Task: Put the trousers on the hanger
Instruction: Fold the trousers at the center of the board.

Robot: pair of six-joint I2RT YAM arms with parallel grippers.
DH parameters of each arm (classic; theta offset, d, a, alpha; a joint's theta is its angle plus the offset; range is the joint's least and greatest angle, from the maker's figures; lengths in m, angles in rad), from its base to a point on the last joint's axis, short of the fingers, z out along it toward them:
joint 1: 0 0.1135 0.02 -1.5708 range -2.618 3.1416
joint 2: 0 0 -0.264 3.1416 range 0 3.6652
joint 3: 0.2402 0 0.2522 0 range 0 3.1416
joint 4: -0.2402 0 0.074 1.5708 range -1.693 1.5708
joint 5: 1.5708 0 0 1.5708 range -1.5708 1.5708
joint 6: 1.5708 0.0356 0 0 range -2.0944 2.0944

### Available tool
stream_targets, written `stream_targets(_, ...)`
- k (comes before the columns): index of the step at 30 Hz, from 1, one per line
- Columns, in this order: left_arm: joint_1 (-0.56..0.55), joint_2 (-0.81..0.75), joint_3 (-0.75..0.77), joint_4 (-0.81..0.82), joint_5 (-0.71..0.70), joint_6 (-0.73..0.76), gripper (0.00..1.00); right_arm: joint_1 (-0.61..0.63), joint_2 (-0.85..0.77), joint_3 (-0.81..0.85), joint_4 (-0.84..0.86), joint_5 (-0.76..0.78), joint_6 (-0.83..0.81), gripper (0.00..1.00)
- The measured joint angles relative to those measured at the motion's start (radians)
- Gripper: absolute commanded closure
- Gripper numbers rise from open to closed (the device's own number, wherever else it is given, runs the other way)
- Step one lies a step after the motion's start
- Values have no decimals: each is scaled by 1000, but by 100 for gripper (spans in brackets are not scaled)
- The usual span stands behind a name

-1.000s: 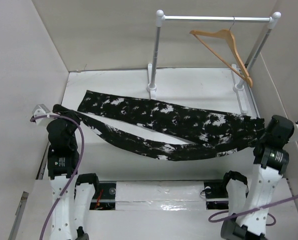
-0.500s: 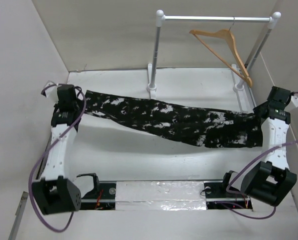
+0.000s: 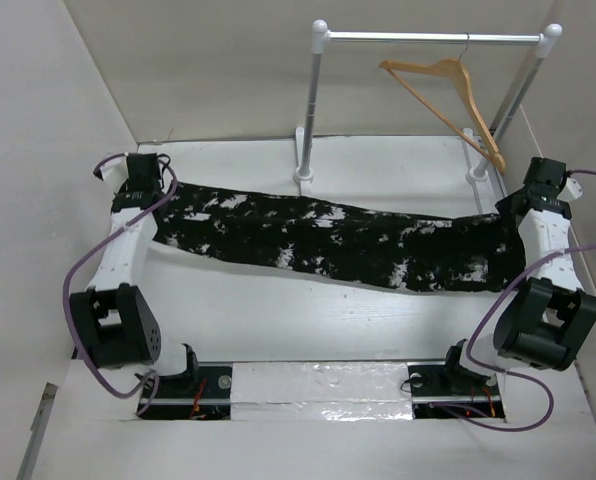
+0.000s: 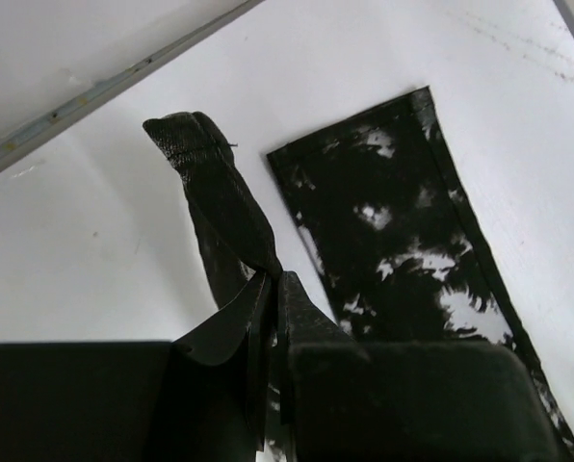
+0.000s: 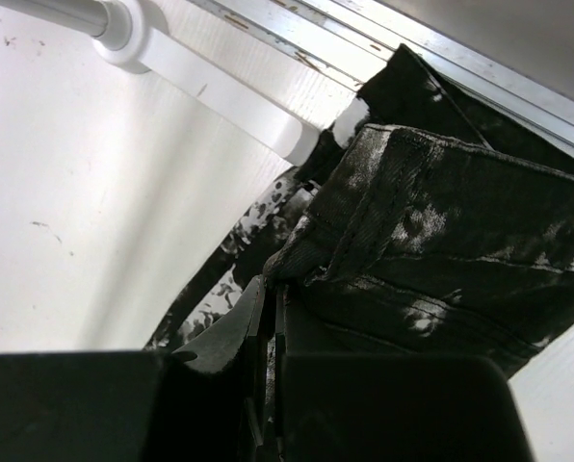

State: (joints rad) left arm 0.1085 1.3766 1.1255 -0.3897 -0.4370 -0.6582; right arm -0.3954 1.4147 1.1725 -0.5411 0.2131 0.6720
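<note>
My right gripper has the stretched trousers' waist end just short of the rack foot by the hanger, so it will ease outward beside that foot and release.
The black trousers (image 3: 328, 242) with white splatter hang stretched between my two grippers across the table. My left gripper (image 3: 141, 196) is shut on the leg end at the far left; in the left wrist view it (image 4: 273, 281) pinches a twisted strip of the trousers (image 4: 215, 192). My right gripper (image 3: 534, 205) is shut on the waist end at the far right; the right wrist view shows it (image 5: 271, 281) clamped on the waistband (image 5: 431, 231). The wooden hanger (image 3: 453, 95) hangs from the rack bar at the back right, apart from the trousers.
The white and silver rack (image 3: 428, 38) stands at the back, its left post (image 3: 310, 120) and foot behind the trousers, its right foot (image 5: 220, 91) close to my right gripper. Walls close in on the left and right sides.
Both arms have reached further back, carrying the trousers toward the rack. The fabric now lies flatter between the grippers.
</note>
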Motion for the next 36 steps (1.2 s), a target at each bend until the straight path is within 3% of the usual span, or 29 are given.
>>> stream_targets(13,-30,465,388,-11,-45,61,100,37,165,52,50,4,20,100)
stream_targets(23,-57,657,612,-23,-44,94,100,37,271,126,93,4,20,100)
stream_targets(28,-74,809,832,-21,-35,119,91,37,348,177,108,-2,21,100)
stream_targets(29,-77,838,861,-18,-35,122,69,37,360,181,115,-1,21,97)
stream_targets(30,-81,859,874,-11,-35,137,58,37,368,181,123,0,21,91)
stream_targets(31,-84,873,874,-2,-37,147,46,37,373,181,127,6,23,68)
stream_targets(32,-85,883,874,-2,-39,154,31,36,374,181,130,12,32,54)
stream_targets(33,-85,888,874,-3,-38,163,25,36,373,181,136,18,32,28)
stream_targets(36,-85,880,856,16,-40,172,14,36,355,180,177,27,36,9)
